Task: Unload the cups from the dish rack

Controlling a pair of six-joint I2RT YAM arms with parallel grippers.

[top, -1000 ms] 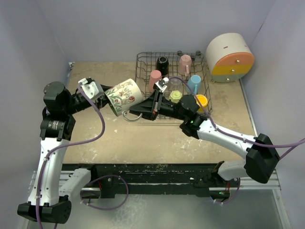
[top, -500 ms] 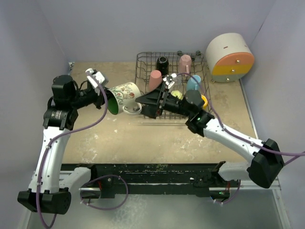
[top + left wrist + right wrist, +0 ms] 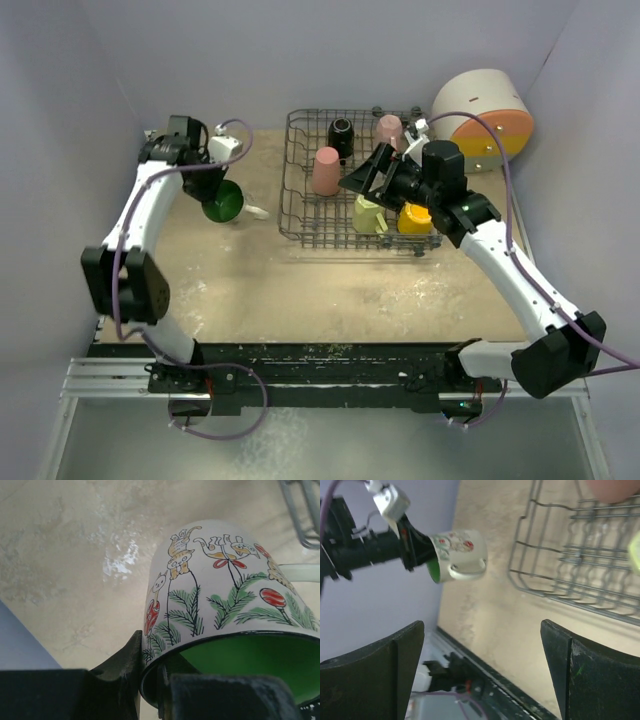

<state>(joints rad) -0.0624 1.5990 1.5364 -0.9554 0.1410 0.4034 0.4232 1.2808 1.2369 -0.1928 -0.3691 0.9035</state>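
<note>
The clear tabletop beside the dish rack lies below and outward of my left gripper, so it should lower the mug there and release the mug's rim.
A white mug with cats and pine sprigs and a green inside [image 3: 225,595] hangs tilted over the table, left of the dish rack [image 3: 290,205]. My left gripper [image 3: 218,190] is shut on its rim, one finger outside the wall and one inside [image 3: 150,675]. The same mug [image 3: 460,555] shows in the right wrist view, its handle free. My right gripper [image 3: 368,175] stands wide open above the rack, nothing between its fingers [image 3: 482,670]. In the rack are a black mug [image 3: 341,132], a pink mug [image 3: 389,128], a salmon tumbler [image 3: 326,170], a pale yellow-green cup [image 3: 368,213] and a yellow-orange cup [image 3: 415,218].
A round cream, orange and yellow drawer box [image 3: 485,120] stands at the back right, beside the rack. Grey walls close in the table on the left, back and right. The right arm hides part of the rack's right side.
My right gripper has opened, let go of the white mug and drawn back right over the rack. The left arm has carried the mug away to the back left.
</note>
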